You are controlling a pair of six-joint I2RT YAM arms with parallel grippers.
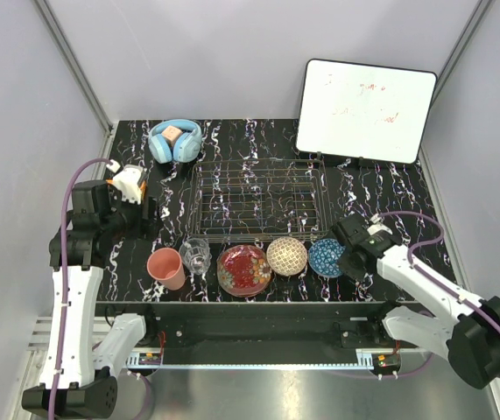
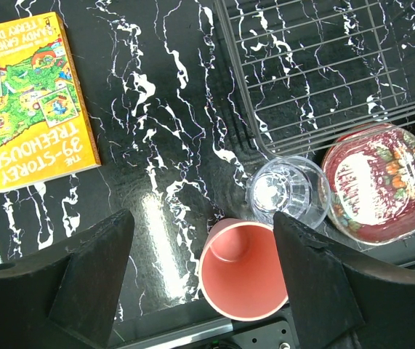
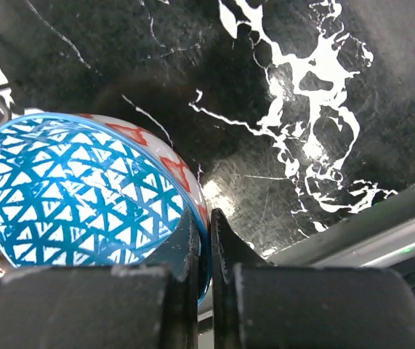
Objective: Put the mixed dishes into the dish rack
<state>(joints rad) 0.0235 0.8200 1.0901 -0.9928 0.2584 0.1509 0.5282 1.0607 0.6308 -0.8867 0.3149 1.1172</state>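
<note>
The wire bottom of the rack is empty, so the robot's right gripper should next rise outward and to the left in the top view, then lower and release the bowl there.
The dishes stand in a row at the table's front: a salmon-pink cup [image 1: 165, 267], a clear glass tumbler [image 1: 195, 255], a red floral plate [image 1: 244, 269], a cream lattice bowl [image 1: 286, 255] and a blue patterned bowl [image 1: 326, 257]. The dark wire dish rack [image 1: 260, 199] sits behind them, with nothing in it. My right gripper [image 3: 206, 233] is shut on the blue bowl's [image 3: 76, 189] right rim, one finger inside, one outside. My left gripper [image 2: 203, 280] is open above the table, left of the rack, its fingers spread over the pink cup [image 2: 242, 269] beside the tumbler [image 2: 287, 193].
Blue headphones [image 1: 175, 140] lie at the back left of the rack. A white whiteboard [image 1: 365, 110] leans at the back right. A yellow book [image 2: 27, 98] lies on the table to the left. The table's front edge runs just under the dishes.
</note>
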